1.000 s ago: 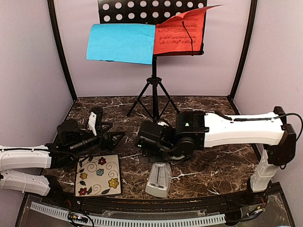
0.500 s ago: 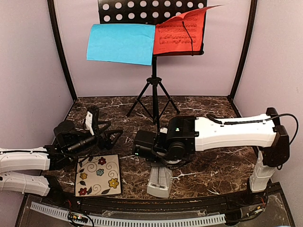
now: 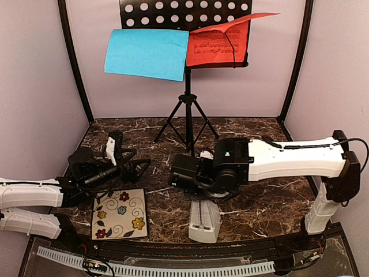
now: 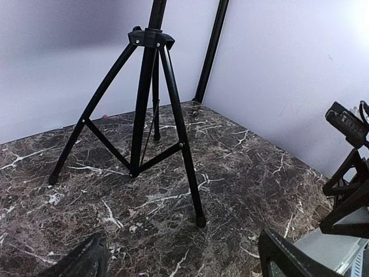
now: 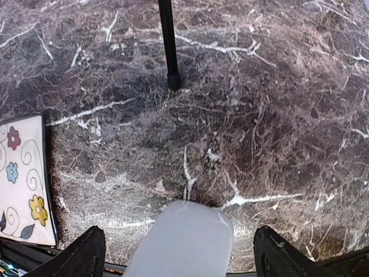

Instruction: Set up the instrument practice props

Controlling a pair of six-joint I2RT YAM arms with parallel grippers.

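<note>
The white metronome [image 3: 204, 221] [image 5: 184, 242] sits back of my right gripper, so I will next pull the gripper back toward the near bar until its spread fingers are on both sides of the metronome, then close.
The black music stand [image 3: 187, 109] stands on its tripod at the back, and its legs [image 4: 144, 109] fill the left wrist view. Its perforated desk [image 3: 173, 10] carries a blue sheet [image 3: 147, 53] and a red sheet [image 3: 214, 47] whose top edge curls forward. The white metronome [image 3: 204, 221] sits near the front edge. My right gripper [image 5: 179, 231] is open, with the blurred white metronome [image 5: 184, 242] between its spread fingers. My left gripper [image 3: 130, 161] is open and holds nothing, left of the tripod.
A square flower-patterned tile [image 3: 119, 213] lies front left, and its edge [image 5: 23, 179] shows in the right wrist view. Black frame posts [image 3: 72, 57] rise at the back corners. A perforated rail [image 3: 173, 268] runs along the near edge. One tripod foot [image 5: 173, 81] stands ahead of the right gripper.
The right arm shifted a little over the metronome. The metronome now sits further right with a different look. The red sheet's top curls forward more. The left arm barely moved.
</note>
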